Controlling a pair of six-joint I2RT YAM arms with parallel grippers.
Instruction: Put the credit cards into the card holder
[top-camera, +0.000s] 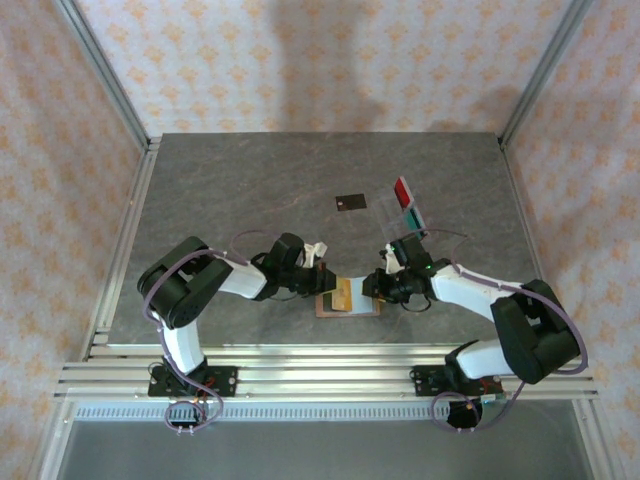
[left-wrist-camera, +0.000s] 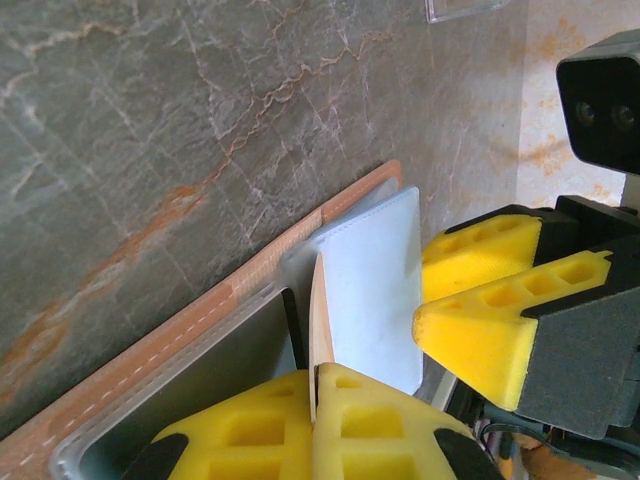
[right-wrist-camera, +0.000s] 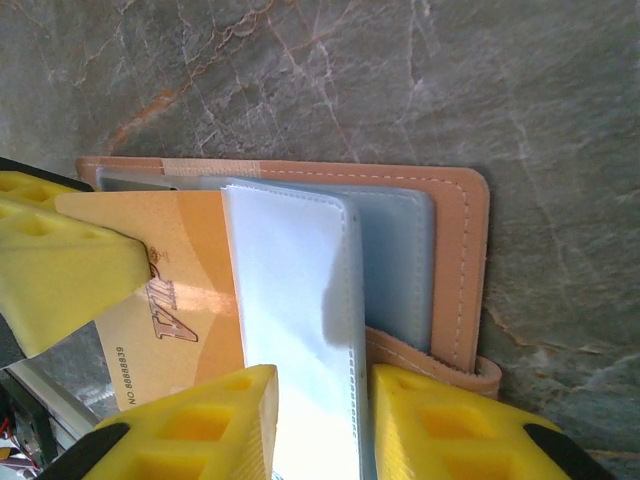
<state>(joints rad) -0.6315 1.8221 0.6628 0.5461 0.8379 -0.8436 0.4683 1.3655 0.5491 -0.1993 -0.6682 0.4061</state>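
Observation:
My left gripper will next push toward the opening of the pale sleeve page (top-camera: 360, 295) (left-wrist-camera: 372, 290) and let go of the gold card's edge, since most of the card still shows outside that page.
The tan card holder (top-camera: 330, 311) lies open on the table between my grippers, its stitched edge close by (left-wrist-camera: 200, 312) (right-wrist-camera: 462, 262). My left gripper (top-camera: 322, 280) (left-wrist-camera: 318, 375) is shut on a gold card (left-wrist-camera: 321, 310) (right-wrist-camera: 175, 300) held on edge at the holder's clear sleeves. A pale sleeve page (right-wrist-camera: 295, 300) (left-wrist-camera: 372, 290) stands up in the gap of my right gripper (top-camera: 372, 287) (right-wrist-camera: 320, 385), whose jaws are partly apart. A black credit card (top-camera: 350, 202) lies flat farther back. The red card (top-camera: 403, 189) and the teal card (top-camera: 411, 212) sit in a clear stand.
The clear stand (top-camera: 418, 222) is at the back right, just beyond my right arm. Metal frame posts and patterned walls bound the grey stone table (top-camera: 230, 190). The aluminium rail (top-camera: 320, 375) carrying the arm bases runs along the near edge.

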